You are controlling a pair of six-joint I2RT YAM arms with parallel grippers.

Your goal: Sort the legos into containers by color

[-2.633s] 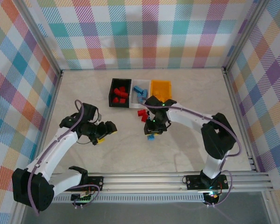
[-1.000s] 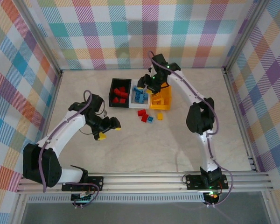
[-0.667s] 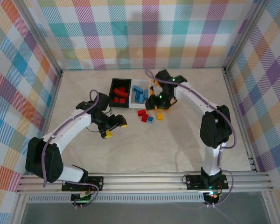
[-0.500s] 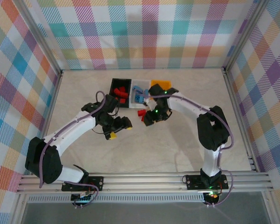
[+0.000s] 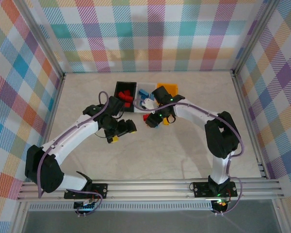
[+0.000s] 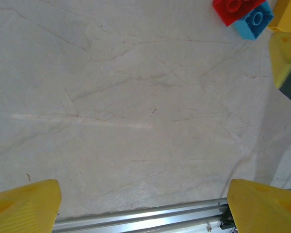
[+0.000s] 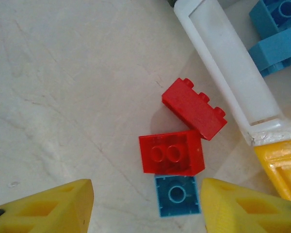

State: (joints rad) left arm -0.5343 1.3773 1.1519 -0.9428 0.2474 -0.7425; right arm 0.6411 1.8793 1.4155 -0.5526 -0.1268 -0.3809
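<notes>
I will lower my right gripper with a small shift toward the yellow-orange container (image 5: 167,89), with my fingers on both sides of the small blue lego, because it lies off-center, close to the finger on that side.
Two red legos (image 7: 171,153) (image 7: 194,108) and a small blue lego (image 7: 177,195) lie together on the table in front of the white container (image 7: 228,68). My right gripper (image 7: 145,213) (image 5: 154,121) hovers open over them, the blue lego between its fingertips and nearer the right one. A yellow lego (image 5: 166,120) lies beside them. Red legos fill the black container (image 5: 118,97), blue ones the white container (image 5: 150,103); the yellow-orange container (image 5: 167,89) stands to the right. My left gripper (image 6: 144,208) (image 5: 122,133) is open and empty over bare table, left of the loose legos (image 6: 235,8).
The three containers sit in a row at mid-table towards the back. A metal rail (image 6: 136,218) runs along the near table edge. Checked walls enclose the table on three sides. The right gripper's yellow finger (image 6: 283,56) shows at the edge of the left wrist view.
My right gripper has moved from over the containers to the loose legos in front of them. My left gripper has moved right and back, towards the same legos.
</notes>
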